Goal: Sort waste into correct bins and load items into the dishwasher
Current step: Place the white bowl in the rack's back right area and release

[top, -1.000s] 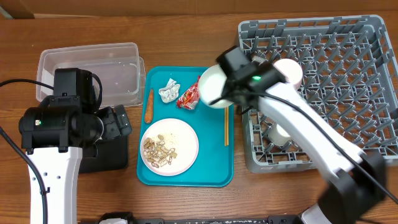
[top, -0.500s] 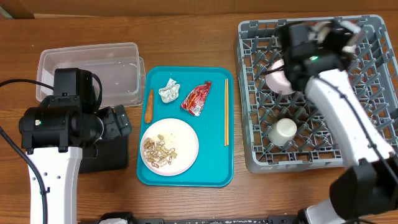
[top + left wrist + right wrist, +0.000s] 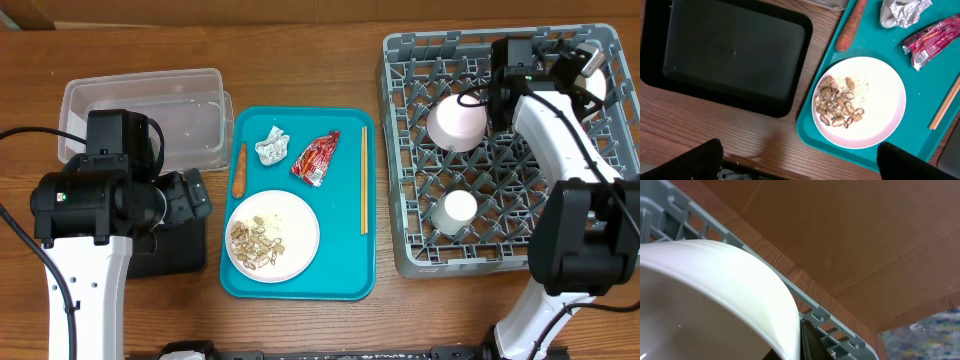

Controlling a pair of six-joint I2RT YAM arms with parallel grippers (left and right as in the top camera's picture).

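My right gripper will next lower the white bowl a little and to the left in the overhead view, onto the open wires of the dish rack, and then open.
My right gripper (image 3: 596, 107) is shut on the rim of a white bowl (image 3: 457, 124), held on its side over the back of the grey dish rack (image 3: 590, 215). In the right wrist view the bowl (image 3: 715, 290) fills the left, with one black finger (image 3: 809, 341) against it. A small white cup (image 3: 458, 210) sits in the rack. The paper ball (image 3: 271, 146), red wrapper (image 3: 315, 158), carrot stick (image 3: 239, 170), chopsticks (image 3: 363, 180) and the plate (image 3: 290, 215) with food scraps (image 3: 252, 242) lie on the teal tray. My left gripper (image 3: 800, 162) is open and empty.
The clear tub (image 3: 145, 120) stands at the back left. The black tray (image 3: 730, 55) lies in front of it, mostly hidden under my left arm in the overhead view. The teal tray (image 3: 345, 270) lies between the bins and the rack.
My right arm carried the white bowl from over the teal tray to the back of the dish rack, uncovering the red wrapper. The left arm has not moved.
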